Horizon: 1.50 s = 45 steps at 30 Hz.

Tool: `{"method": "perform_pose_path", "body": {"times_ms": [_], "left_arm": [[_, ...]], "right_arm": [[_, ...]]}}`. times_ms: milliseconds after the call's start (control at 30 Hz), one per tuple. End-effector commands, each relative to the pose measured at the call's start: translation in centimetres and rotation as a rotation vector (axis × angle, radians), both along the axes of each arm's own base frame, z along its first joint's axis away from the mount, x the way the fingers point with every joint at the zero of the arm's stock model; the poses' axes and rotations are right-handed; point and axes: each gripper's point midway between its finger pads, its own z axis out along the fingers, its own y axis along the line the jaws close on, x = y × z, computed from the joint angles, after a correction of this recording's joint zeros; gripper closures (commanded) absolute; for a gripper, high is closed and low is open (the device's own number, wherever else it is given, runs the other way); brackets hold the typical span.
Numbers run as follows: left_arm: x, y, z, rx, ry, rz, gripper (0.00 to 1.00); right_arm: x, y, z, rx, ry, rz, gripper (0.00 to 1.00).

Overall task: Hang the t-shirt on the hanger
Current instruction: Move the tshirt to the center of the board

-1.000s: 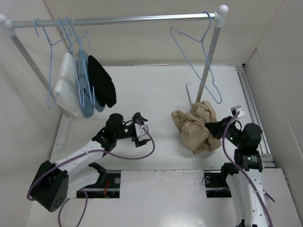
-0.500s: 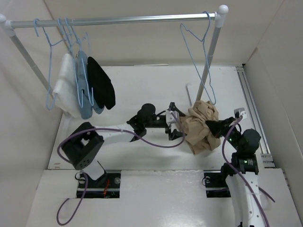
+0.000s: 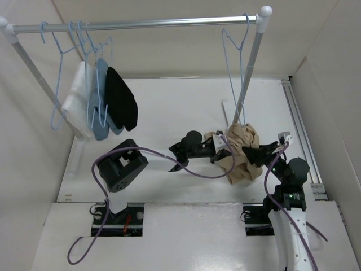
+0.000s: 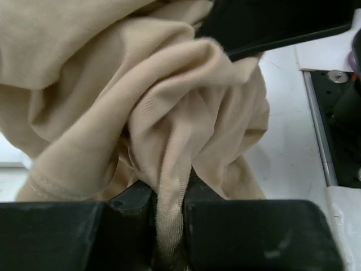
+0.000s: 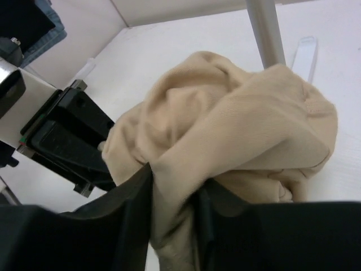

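My left gripper is to first draw the fold of the t-shirt (image 3: 241,148) toward the hanging garments, over the open table, and then open there, because the t-shirt is bunched beneath the hanger.
The tan t-shirt (image 3: 241,148) lies crumpled in a heap on the white table, just below the rail's right post. My left gripper (image 3: 220,148) reaches in from the left and is shut on a fold of the t-shirt (image 4: 169,186); the cloth fills the narrow gap between its black fingers (image 4: 113,226). My right gripper (image 3: 255,153) comes from the right and pinches another fold of the t-shirt (image 5: 225,118) between its fingers (image 5: 237,231). The light-blue wire hanger (image 3: 236,73) hangs by its hook from the rail's right end, above the heap and nearly edge-on.
A silver rail (image 3: 146,23) spans the back, with a slanted right post (image 3: 248,73). At its left end hang several blue hangers with a white (image 3: 76,101), a light-blue (image 3: 100,107) and a black garment (image 3: 121,99). A white strip (image 3: 225,113) lies behind the heap.
My left arm has swung right across the table to the heap and its open gripper has closed on a fold. The hanger has turned more edge-on. The right gripper stays on the shirt.
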Motion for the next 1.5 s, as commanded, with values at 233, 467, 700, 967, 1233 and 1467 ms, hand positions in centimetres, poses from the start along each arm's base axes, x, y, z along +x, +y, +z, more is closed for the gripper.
{"method": "perform_pose_path", "body": {"times_ms": [233,467,700,967,1233,1467], "left_arm": [[9.3,10.3,1.0,0.314,-0.383,0.236,1.00],[13.5,23.4,2.9,0.663,-0.828,0.206,1.00],[15.8,23.8,2.7,0.678,-0.925,0.189,1.00],[16.2,19.6,4.6,0.450,-0.863,0.297,1.00],[21.1,27.8,3.8,0.633,-0.756,0.730,0.90],[19.0,30.2,3.3,0.623,-0.548,0.845,0.01]], "right_arm": [[0.3,-0.1,1.5,-0.101,-0.076,0.014,0.01],[0.6,-1.2,2.1,-0.140,-0.068,-0.057,0.01],[1.3,-1.8,2.1,-0.208,-0.048,-0.070,0.01],[2.9,-2.7,3.4,-0.292,-0.061,-0.090,0.01],[4.2,-4.4,7.4,-0.343,-0.132,-0.197,0.01],[3.7,-3.7,14.0,-0.399,-0.252,-0.151,0.01]]}}
